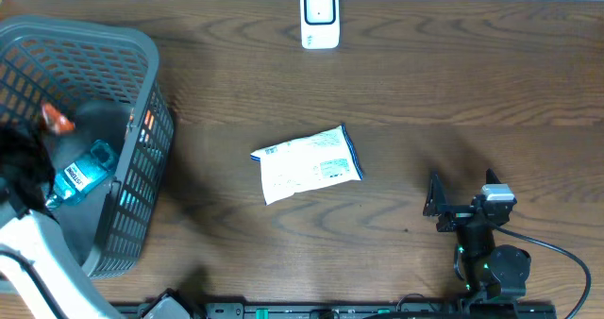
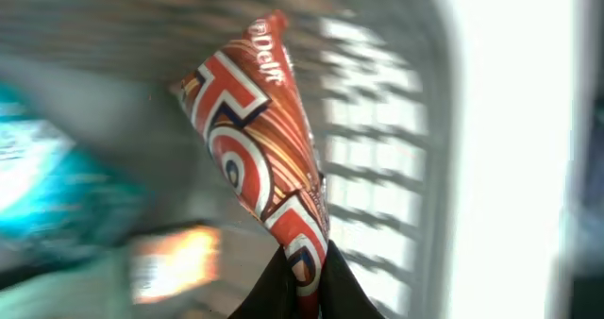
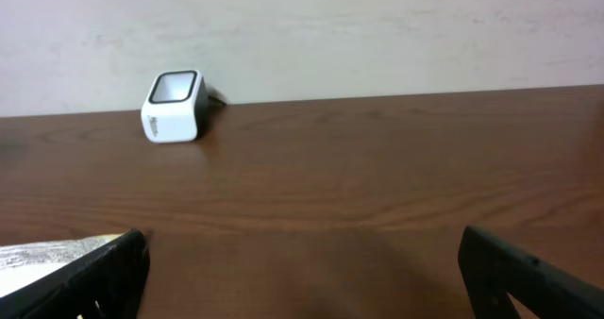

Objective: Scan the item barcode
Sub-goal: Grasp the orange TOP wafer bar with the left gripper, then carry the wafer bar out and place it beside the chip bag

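Note:
My left gripper is already higher than the basket's side, so it needs to go across over it, then come down onto bare wood past the white and blue packet and let go.
My left gripper [image 2: 307, 274] is shut on the lower end of a red, white and orange snack packet [image 2: 253, 135], which sticks out from the fingers above the grey basket [image 1: 142, 47]. In the overhead view the packet [image 1: 57, 119] shows at the basket's left side, just beyond the left gripper [image 1: 42, 138]. The white barcode scanner [image 1: 320, 17] stands at the table's far edge, and it appears far off in the right wrist view [image 3: 175, 107]. My right gripper [image 1: 436, 204] hangs well above the right front of the table, open and empty [image 3: 307, 267].
A white and blue packet [image 1: 308, 163] lies flat in the middle of the table, its edge by the right gripper's left finger [image 3: 47, 258]. A blue-labelled bottle [image 1: 83, 173] lies in the basket. The left wrist view is motion-blurred.

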Robot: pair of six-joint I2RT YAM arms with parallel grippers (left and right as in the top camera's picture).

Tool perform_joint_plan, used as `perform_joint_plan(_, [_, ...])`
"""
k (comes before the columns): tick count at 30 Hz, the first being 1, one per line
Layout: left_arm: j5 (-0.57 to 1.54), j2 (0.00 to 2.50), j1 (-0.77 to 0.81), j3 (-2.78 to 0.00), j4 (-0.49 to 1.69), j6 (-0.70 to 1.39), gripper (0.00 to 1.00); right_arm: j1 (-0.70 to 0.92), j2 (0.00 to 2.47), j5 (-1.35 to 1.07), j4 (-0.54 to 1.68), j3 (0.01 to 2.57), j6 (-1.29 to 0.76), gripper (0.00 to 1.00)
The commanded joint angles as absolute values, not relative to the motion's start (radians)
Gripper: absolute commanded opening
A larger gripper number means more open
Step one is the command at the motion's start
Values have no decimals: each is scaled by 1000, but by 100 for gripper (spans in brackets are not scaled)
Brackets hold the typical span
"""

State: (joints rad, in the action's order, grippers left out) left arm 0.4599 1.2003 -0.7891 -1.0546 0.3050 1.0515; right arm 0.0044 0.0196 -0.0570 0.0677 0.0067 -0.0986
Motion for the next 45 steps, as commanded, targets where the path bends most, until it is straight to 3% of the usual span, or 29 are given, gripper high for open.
perform_joint_plan(1, [743, 1138, -781, -1081, 189, 987, 7, 10, 20, -54, 72, 6, -100, 99])
perform_joint_plan(9, [925, 1052, -636, -1081, -73, 933, 7, 10, 20, -54, 72, 6, -100, 99])
perform_joint_plan(25, [921, 1067, -20, -1080, -10, 440, 7, 10, 20, -54, 72, 6, -100, 99])
perform_joint_plan(33, [679, 1196, 258, -1079, 146, 333, 7, 10, 20, -54, 72, 6, -100, 99])
perform_joint_plan(45, [552, 1528, 541, -1079, 80, 304, 7, 10, 20, -54, 72, 6, -100, 99])
